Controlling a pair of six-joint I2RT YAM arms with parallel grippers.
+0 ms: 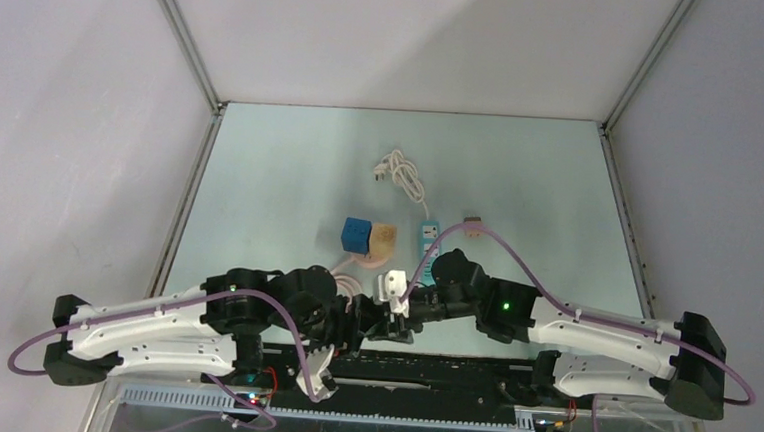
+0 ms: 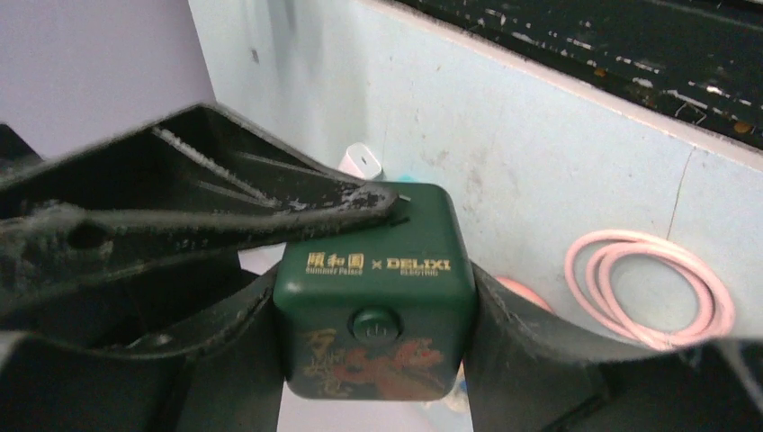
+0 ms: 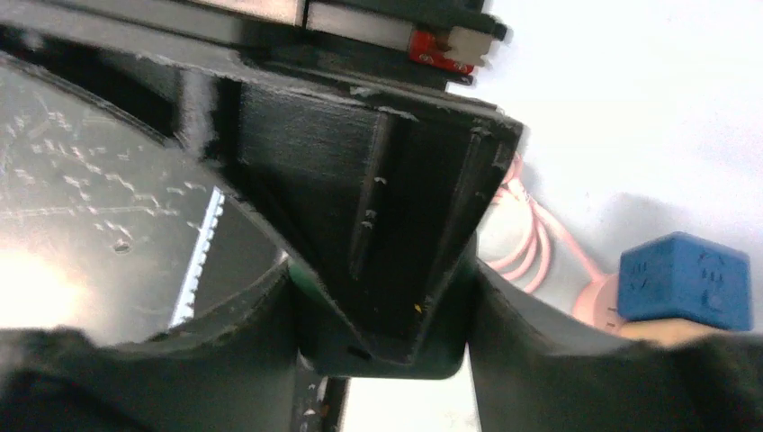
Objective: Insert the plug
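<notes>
Both grippers crowd together at the table's front edge, so my right gripper must next carry the cube out toward the power strip's near end [image 1: 427,276] and release it to my left gripper.
A dark green socket cube [image 2: 373,310] with gold lettering and a round button sits between the fingers of my left gripper [image 2: 373,360], which is shut on its sides. My right gripper [image 3: 387,351] is shut on the same cube [image 3: 310,297] from the opposite side, and one of its fingers [image 2: 225,211] lies across the cube's top. In the top view the two grippers, left [image 1: 363,322] and right [image 1: 404,313], meet near the front edge and hide the cube. A white plug [image 1: 394,282] lies far beyond them, near the back of the table; it is not seated.
A coiled pink cable [image 2: 648,288] lies beside the cube. A blue cube [image 1: 357,237] and a tan cube [image 1: 385,238] stand behind it. A blue power strip [image 1: 427,237], a white cable [image 1: 401,172] and a small tan piece [image 1: 472,227] lie farther back.
</notes>
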